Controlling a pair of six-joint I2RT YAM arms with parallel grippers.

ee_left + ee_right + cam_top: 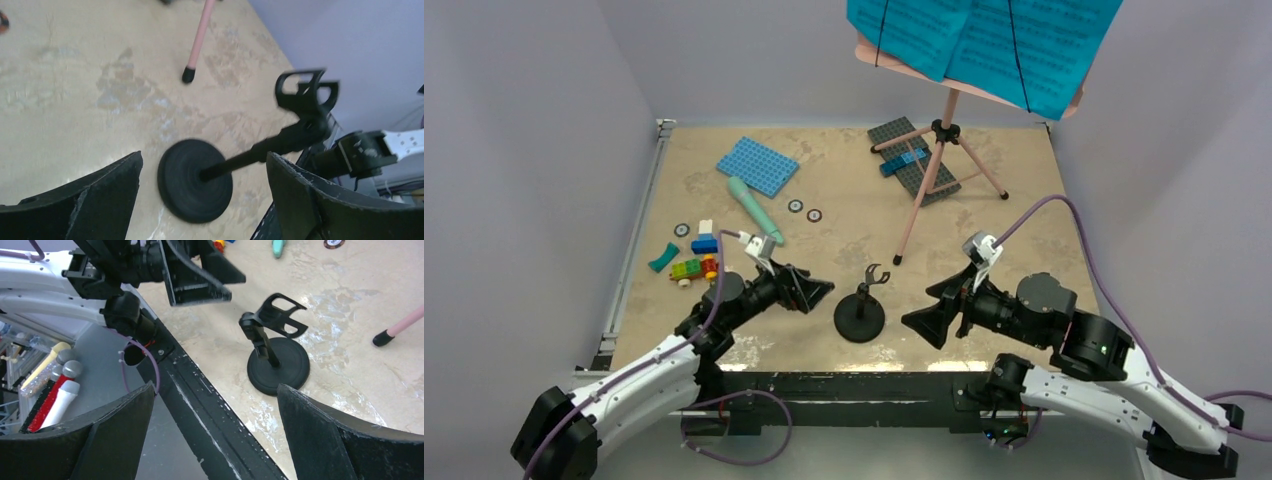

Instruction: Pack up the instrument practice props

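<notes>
Next, my left gripper goes down and to the right in the top view, onto the mic stand's slim pole [861, 298] [234, 163], since it's narrower than the mic stand's round base.
The black round-base mic stand [860, 312] stands upright near the table's front edge, between my two grippers; it also shows in the left wrist view [196, 180] and the right wrist view [277, 362]. My left gripper [816, 293] is open and empty just left of it. My right gripper [924, 322] is open and empty just right of it. The pink tripod music stand [939, 150] stands at the back with cyan sheet-music pages [984, 40] on its board. The mint-green toy microphone [756, 210] lies on the table at left.
A blue baseplate [757, 165] lies at the back left, a grey baseplate [912, 160] under the tripod. Small coloured bricks [694, 260] and small round discs [804, 210] lie at left. One pink tripod foot [188, 75] rests near the mic stand. Beyond the front edge are several toy microphones [50, 390].
</notes>
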